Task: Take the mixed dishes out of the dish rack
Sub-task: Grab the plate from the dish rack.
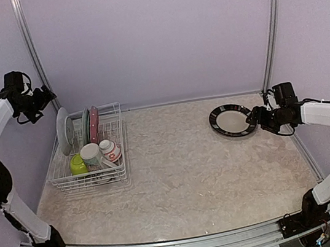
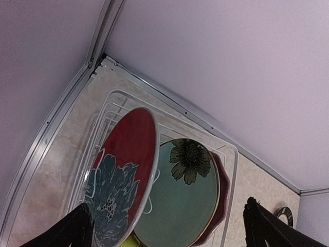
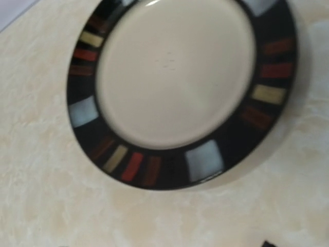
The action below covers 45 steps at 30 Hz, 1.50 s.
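Observation:
The red plate's upper rim (image 2: 146, 199) stands clear of the teal plate (image 2: 190, 206), so my left gripper goes down toward the right in the top view, astride that rim, next.
The white wire dish rack (image 1: 122, 167) stands at the table's left. Three plates stand upright in it: a red plate with a teal flower (image 2: 126, 154), grey-backed from above (image 1: 63, 131), a pale teal plate (image 2: 190, 206) and a dark pink plate (image 1: 94, 123). In front sit a cream mug (image 1: 90, 153), a lime-green bowl (image 1: 78, 165) and a small white-and-red bowl (image 1: 110, 149). My left gripper (image 1: 41, 102) hangs open and empty high above the rack's back left. A black-rimmed plate (image 1: 231, 120) lies flat on the table. My right gripper (image 1: 256, 117) is open and empty at its right edge.
Purple walls with metal corner rails (image 1: 33, 50) close in the back and sides. The rack's wire rim (image 2: 234, 170) runs close to the back wall. The marbled tabletop (image 1: 186, 182) spreads between the rack and the black-rimmed plate.

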Available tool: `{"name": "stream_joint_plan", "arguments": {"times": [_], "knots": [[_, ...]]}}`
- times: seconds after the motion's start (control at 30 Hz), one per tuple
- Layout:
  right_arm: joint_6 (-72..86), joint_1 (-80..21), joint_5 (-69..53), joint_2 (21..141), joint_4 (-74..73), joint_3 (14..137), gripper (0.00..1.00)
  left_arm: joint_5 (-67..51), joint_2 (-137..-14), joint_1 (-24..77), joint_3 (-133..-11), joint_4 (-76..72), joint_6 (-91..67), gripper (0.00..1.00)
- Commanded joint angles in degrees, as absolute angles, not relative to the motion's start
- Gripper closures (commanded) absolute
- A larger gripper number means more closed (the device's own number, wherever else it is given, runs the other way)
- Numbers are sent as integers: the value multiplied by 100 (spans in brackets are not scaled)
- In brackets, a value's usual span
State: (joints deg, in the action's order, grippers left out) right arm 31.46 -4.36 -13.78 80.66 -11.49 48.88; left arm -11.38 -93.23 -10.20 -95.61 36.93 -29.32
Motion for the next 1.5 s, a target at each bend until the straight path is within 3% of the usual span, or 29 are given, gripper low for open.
{"name": "stream_joint_plan", "arguments": {"times": [0.0,0.13,0.5,0.8,1.47], "knots": [[3090,-620,-1212,7981,-1493,5042,22,-1412,-9871,-1143,-10040,4598,-2742,4],[3116,-747,-1171,8007,-1507,5065,22,-1590,-10158,-1137,-10125,4677,-2681,7],[3206,-1004,-1150,8156,-1414,5228,22,-1904,-10983,-1129,-10602,5117,-2408,49],[3216,-1105,-1150,8297,-1339,5223,22,-1993,-11179,-1134,-10696,5170,-2134,71],[3265,-1225,-1144,8551,-1230,5299,22,-1977,-10858,-1134,-10764,5207,-1842,94]]}}
